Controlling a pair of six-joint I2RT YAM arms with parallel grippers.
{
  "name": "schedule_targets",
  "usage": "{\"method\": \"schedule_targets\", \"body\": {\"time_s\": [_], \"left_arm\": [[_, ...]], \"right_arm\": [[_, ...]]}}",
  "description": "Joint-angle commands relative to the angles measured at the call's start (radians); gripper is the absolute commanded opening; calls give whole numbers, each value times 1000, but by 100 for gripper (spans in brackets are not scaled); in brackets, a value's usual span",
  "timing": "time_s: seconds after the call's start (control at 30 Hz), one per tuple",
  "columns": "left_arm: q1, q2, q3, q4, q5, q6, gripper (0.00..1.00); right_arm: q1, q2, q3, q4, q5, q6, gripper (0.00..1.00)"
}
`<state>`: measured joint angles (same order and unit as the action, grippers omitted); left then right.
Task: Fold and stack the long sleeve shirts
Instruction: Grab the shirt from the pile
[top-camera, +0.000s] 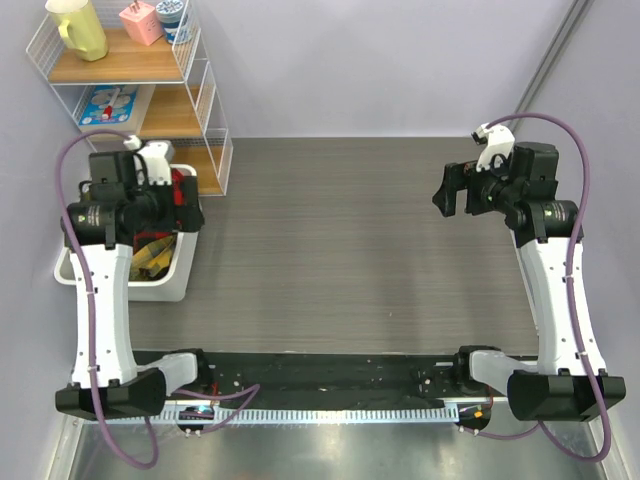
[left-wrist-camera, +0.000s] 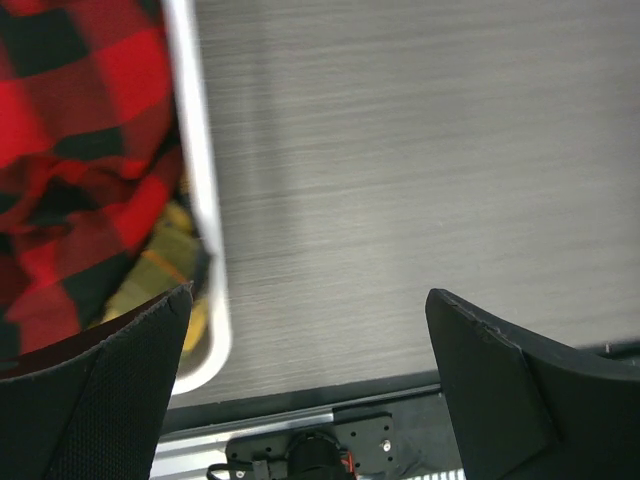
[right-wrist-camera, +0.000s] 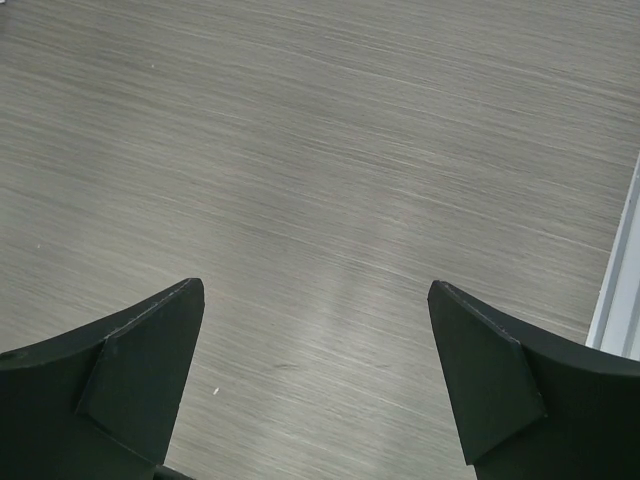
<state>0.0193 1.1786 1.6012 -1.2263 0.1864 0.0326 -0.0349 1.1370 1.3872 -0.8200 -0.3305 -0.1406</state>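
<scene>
The topmost red-and-black shirt (left-wrist-camera: 75, 125) is at the upper left in the left wrist view. My left gripper should move that way next and go down onto it.
The long sleeve shirts lie crumpled in a white bin (top-camera: 168, 285) at the table's left edge. A red-and-black checked one (left-wrist-camera: 70, 140) is on top, and yellow-and-black check (left-wrist-camera: 160, 262) shows beneath it, also visible from above (top-camera: 152, 256). My left gripper (top-camera: 190, 213) hovers over the bin's right rim (left-wrist-camera: 200, 200), open, with nothing between its fingers (left-wrist-camera: 310, 300). My right gripper (top-camera: 443, 195) hangs open over bare table at the right (right-wrist-camera: 315, 290), far from the shirts.
A wire shelf unit (top-camera: 195, 110) stands at the back left, holding a yellow pitcher (top-camera: 78, 27) and small items. A black rail (top-camera: 330, 375) runs along the near edge. The table's right edge (right-wrist-camera: 622, 270) lies close to the right gripper.
</scene>
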Motion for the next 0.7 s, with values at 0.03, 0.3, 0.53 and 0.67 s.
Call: {"method": "schedule_targets", "body": {"time_s": [0.03,0.3,0.53,0.67], "left_arm": [[151,-55,45,16,6,-26,100],[278,-22,109,7,-286,12,100],[421,124,92,63,-217,127,100],[476,162,36,158,-32,187,100]], "right_arm": [[0,35,55,-4,-64,-28,100],[35,144,124,-45,-90,-74,100],[125,239,242,-134,-24,-135,100],[158,276,280,-185,8,-160,100]]}}
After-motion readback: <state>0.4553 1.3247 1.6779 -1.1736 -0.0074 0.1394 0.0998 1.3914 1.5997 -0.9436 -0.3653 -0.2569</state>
